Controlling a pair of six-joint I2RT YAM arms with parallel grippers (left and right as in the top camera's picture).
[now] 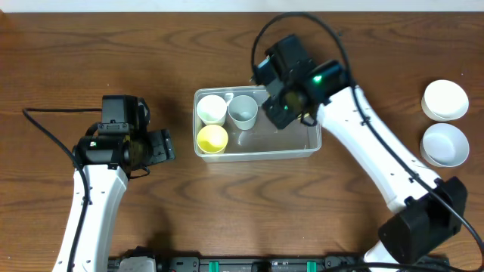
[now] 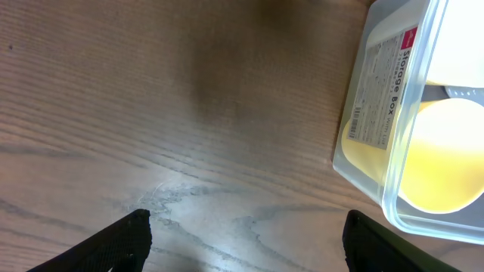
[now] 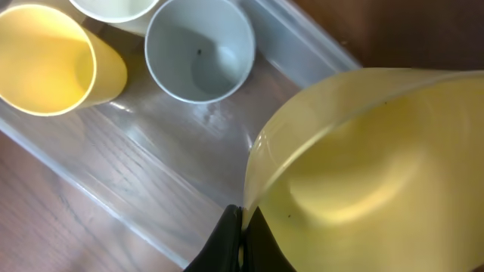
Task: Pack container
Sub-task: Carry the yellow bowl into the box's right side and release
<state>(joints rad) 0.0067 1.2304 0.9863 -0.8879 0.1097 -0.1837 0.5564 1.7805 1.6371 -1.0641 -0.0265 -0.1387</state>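
I should lower the yellow bowl with my right gripper into the free space below and let go of the bowl's rim, because the bottom of the container is bare beside the cups.
The clear rectangular container sits mid-table and holds a yellow cup, a cream cup and a grey-blue cup. My right gripper hovers over the container's middle, shut on the rim of a yellow bowl; the fingers pinch its edge above the container floor. The bowl is hidden under the arm in the overhead view. My left gripper is open and empty just left of the container, whose labelled end shows in the left wrist view.
Two white bowls lie at the right edge of the wooden table. The right arm's base stands at the front right, the left arm at the front left.
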